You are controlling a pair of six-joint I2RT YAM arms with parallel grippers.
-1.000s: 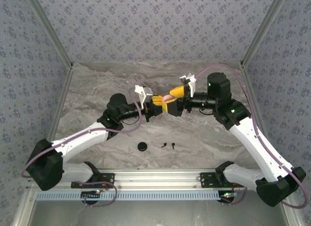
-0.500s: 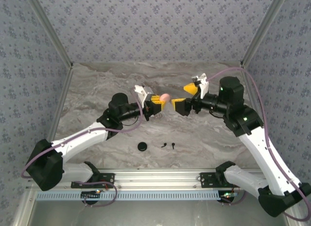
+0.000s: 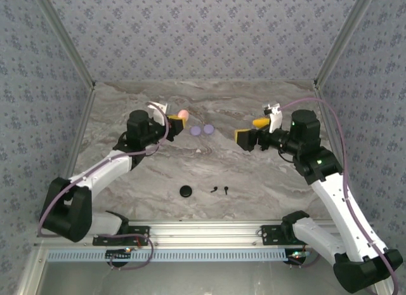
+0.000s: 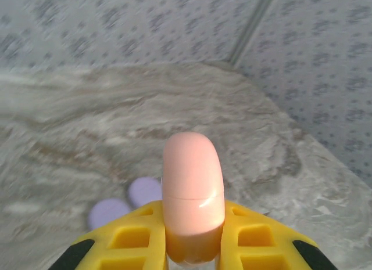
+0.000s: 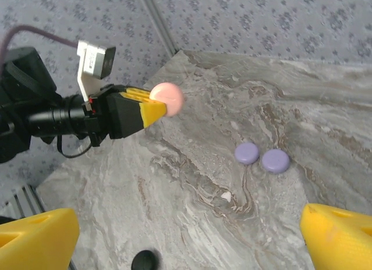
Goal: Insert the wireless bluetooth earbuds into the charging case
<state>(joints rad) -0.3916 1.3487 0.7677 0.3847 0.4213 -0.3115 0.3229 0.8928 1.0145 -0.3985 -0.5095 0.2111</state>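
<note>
The spot on the table beside the row of lilac cases is empty, so my left gripper should lower the pale pink case (image 3: 183, 113) there and let go of it.
My left gripper (image 3: 177, 119) is shut on a closed pale pink charging case (image 3: 183, 113), held above the table at the back left. In the left wrist view the case (image 4: 193, 191) stands between the yellow fingers (image 4: 261, 235), its seam line showing. My right gripper (image 3: 250, 131) hangs open and holds nothing, well to the right of the case; its yellow fingertips (image 5: 35, 241) sit at the bottom corners of the right wrist view. Two tiny black earbuds (image 3: 219, 190) lie on the table near the front. A tiny pale marking in the marble shows mid-table.
Two lilac round cases (image 3: 202, 129) lie side by side between the grippers, also seen as lilac cases (image 5: 261, 157) from the right wrist. A black round case (image 3: 185, 191) sits left of the black earbuds. Patterned walls close the table's back and sides.
The grippers have drawn apart: the left one swung back left with the pink case, the right one pulled away to the right, open. The lilac cases have come into sight.
</note>
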